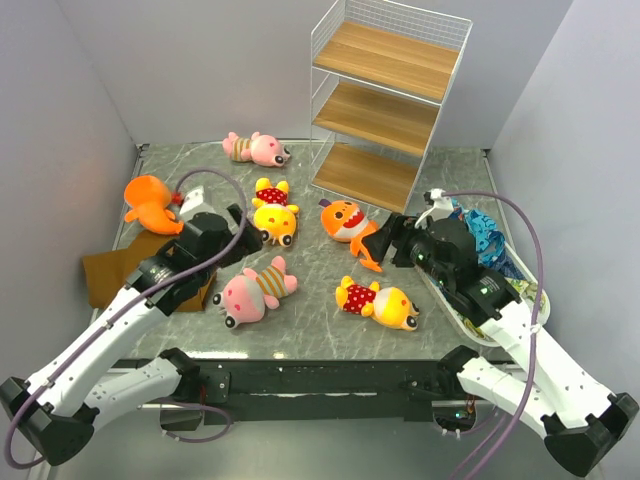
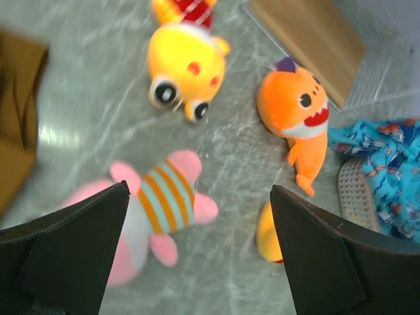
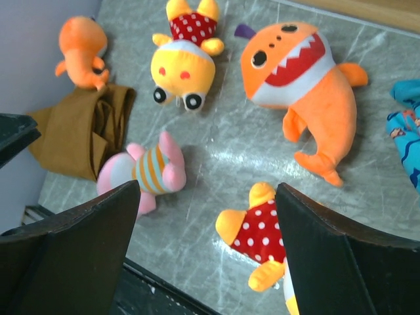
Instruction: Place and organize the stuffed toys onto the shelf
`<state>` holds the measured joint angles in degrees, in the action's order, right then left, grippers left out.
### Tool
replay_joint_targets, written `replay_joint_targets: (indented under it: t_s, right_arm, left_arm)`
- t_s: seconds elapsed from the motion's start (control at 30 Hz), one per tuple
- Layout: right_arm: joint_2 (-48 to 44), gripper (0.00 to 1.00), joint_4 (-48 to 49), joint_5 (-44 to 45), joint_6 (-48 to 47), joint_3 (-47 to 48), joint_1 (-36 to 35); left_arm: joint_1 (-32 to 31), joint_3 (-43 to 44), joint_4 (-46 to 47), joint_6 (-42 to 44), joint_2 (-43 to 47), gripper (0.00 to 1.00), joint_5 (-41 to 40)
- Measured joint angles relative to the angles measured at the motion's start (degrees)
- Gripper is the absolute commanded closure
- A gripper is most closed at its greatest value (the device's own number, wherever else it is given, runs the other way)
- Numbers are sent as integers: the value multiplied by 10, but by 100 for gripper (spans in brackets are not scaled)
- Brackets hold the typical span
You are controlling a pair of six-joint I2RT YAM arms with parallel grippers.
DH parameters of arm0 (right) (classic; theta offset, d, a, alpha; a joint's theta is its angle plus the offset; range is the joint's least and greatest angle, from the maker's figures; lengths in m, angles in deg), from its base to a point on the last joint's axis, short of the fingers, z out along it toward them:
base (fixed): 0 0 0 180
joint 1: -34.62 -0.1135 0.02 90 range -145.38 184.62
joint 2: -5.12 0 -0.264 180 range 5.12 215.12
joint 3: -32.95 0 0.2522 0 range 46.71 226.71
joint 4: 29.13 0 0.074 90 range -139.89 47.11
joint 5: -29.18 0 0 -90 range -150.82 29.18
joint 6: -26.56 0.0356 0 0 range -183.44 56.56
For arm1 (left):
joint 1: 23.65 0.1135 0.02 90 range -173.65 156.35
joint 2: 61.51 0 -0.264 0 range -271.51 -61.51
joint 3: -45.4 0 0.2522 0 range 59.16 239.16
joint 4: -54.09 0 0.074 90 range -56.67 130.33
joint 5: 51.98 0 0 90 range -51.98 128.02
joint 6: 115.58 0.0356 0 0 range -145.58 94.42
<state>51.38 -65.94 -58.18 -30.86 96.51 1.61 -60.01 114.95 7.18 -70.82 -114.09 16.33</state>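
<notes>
My open left gripper will next move back and down over the pink striped toy's head, as the head is below and back of it, clear of other toys.
Six stuffed toys lie on the grey table. A pink one is at the back, a yellow one and an orange fish are mid-table, and another orange one is far left. A pink striped toy and a yellow polka-dot toy lie near the front. The white wire shelf stands at the back right, its boards bare. My left gripper hangs open above the pink striped toy. My right gripper is open above the yellow polka-dot toy, beside the orange fish.
A brown cloth lies at the left edge under the left arm. A white basket holding a blue patterned cloth sits at the right, under the right arm. Walls close in on three sides.
</notes>
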Motion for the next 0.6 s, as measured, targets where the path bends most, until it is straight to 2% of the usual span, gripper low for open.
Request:
replay_joint_targets:
  t_s: [0.2, 0.3, 0.47, 0.6]
  right_arm:
    - [10, 16, 12, -28, -9, -19, 0]
    - [12, 17, 22, -49, -11, -28, 0]
    - [12, 18, 31, -75, -12, -34, 0]
    - [9, 19, 37, -85, -12, -34, 0]
  left_arm:
    - [0, -3, -155, -263, 5, 5, -15]
    - [0, -21, -200, -358, 5, 7, 1]
    - [0, -76, -214, -450, 2, 12, 28]
    - [0, -108, -216, -488, -6, 15, 29]
